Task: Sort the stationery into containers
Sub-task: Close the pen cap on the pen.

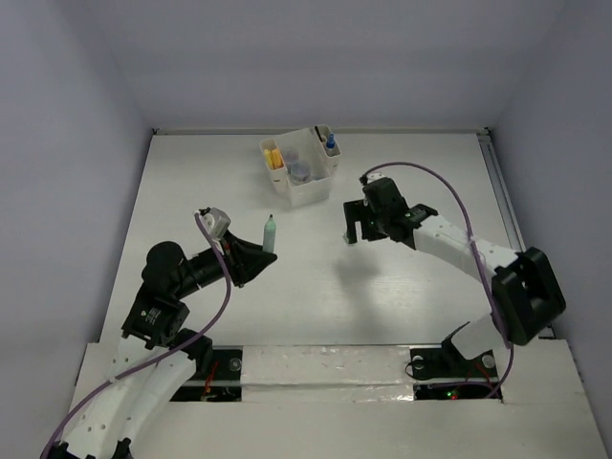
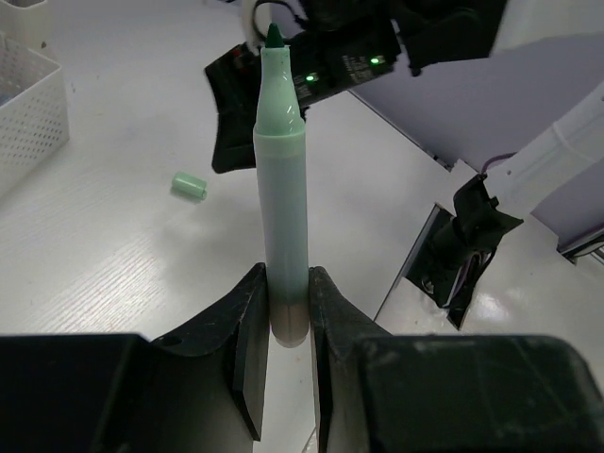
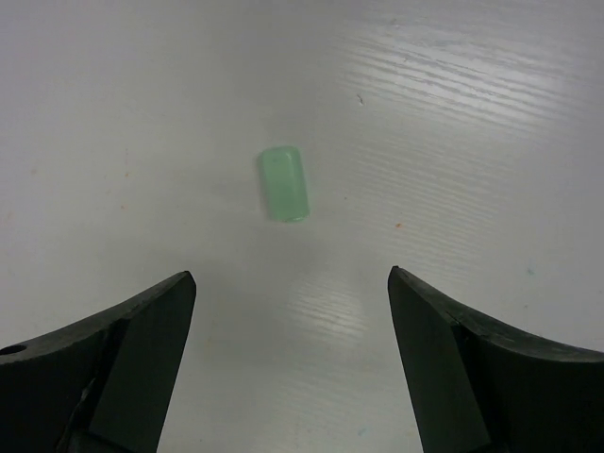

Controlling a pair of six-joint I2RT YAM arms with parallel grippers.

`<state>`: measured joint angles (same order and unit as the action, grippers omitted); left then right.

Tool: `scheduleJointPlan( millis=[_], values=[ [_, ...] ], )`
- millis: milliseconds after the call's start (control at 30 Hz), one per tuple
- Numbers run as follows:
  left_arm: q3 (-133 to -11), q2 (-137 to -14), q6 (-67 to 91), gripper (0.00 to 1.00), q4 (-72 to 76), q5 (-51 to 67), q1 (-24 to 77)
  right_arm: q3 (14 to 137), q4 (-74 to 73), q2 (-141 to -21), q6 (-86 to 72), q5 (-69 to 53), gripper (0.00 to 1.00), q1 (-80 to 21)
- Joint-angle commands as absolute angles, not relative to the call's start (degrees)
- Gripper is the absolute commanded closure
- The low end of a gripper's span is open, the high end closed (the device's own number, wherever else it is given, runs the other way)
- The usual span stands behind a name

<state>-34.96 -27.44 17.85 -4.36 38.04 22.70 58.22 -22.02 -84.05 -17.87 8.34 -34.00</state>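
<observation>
Next, my right gripper lowers toward the tabletop with its spread fingers astride the green cap's long sides, since the cap lies below with those sides facing the fingers.
My left gripper is shut on the lower end of a light green marker. It holds the marker upright, uncapped, with the dark tip up. A small light green cap lies on the white table. My right gripper is open and empty, hovering above the cap with its jaws spread wide just short of it. The cream-white organizer stands at the back centre, holding yellow and orange pieces, a purple jar and a blue-capped bottle.
White walls enclose the table on the left, back and right. The right arm reaches from the right base across to the middle. A corner of the perforated organizer shows at the left of the left wrist view.
</observation>
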Motion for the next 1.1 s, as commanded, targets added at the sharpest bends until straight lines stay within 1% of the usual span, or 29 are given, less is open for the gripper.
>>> scheduleJointPlan(
  millis=[0, 100, 300, 400, 433, 500, 567, 700, 733, 800, 833, 900, 933, 967, 1033, 1067],
  values=[
    [-34.98, -27.16, 17.84, 1.0, -1.14, 37.79, 23.64, 63.98, -24.61, -89.72, -12.49, 4.93, 0.11, -32.09],
    [-35.07, -27.25, 17.67, 1.0, -1.49, 37.35, 23.64, 66.88, -24.79, -94.91, -10.99, 3.52, 0.13, -30.94],
    [-35.07, -26.9, 17.67, 1.0, -1.76, 37.0, 23.64, 74.0, -27.07, -104.74, -8.97, 0.53, 0.21, -30.94],
    [-35.16, -26.81, 17.58, 1.0, -1.93, 36.83, 23.64, 75.67, -27.77, -107.31, -9.14, 0.61, 0.25, -30.94],
    [-35.16, -26.81, 17.58, 1.0, -1.93, 36.91, 23.64, 76.28, -27.95, -108.45, -9.05, 0.96, 0.29, -30.94],
    [-35.24, -26.89, 17.58, 1.0, -1.93, 36.83, 23.64, 76.55, -27.86, -109.24, -9.14, 0.97, 0.3, -30.94],
    [-35.16, -27.16, 17.58, 1.0, -1.93, 36.83, 23.64, 76.9, -27.95, -109.86, -9.14, 0.44, 0.36, -30.94],
    [-35.16, -27.25, 17.49, 1.0, -2.02, 36.74, 23.64, 76.38, -27.69, -110.04, -9.49, 0.53, 0.41, -30.94],
    [-35.24, -27.33, 17.49, 1.0, -2.02, 36.65, 23.64, 76.2, -27.77, -110.13, -9.49, 0.53, 0.47, -30.94],
    [-35.24, -27.33, 17.49, 1.0, -2.02, 36.56, 23.64, 76.46, -28.21, -110.92, -9.49, 0.7, 0.51, -31.46],
    [-35.24, -27.25, 17.58, 1.0, -2.02, 36.56, 23.64, 76.29, -28.21, -111.27, -9.49, 0.96, 0.59, -31.46],
    [-35.16, -27.25, 17.49, 1.0, -2.02, 36.39, 23.64, 76.64, -28.47, -112.4, -9.49, 0.79, 0.67, -31.46],
    [-35.16, -27.25, 17.49, 1.0, -2.11, 36.3, 23.64, 76.9, -28.65, -112.76, -9.67, 1.05, 0.75, -31.46],
    [-35.16, -27.33, 17.49, 1.0, -2.11, 36.3, 23.64, 76.99, -28.57, -112.85, -9.67, 1.23, 0.79, -31.46],
    [-35.16, -27.42, 17.49, 1.0, -2.11, 36.21, 23.64, 76.82, -27.95, -111.98, -9.84, 1.58, 0.87, -32.08],
    [-35.16, -27.51, 17.58, 1.0, -2.11, 36.04, 23.64, 76.82, -27.69, -111.28, -10.19, 1.76, 0.88, -32.08]
  ],
)
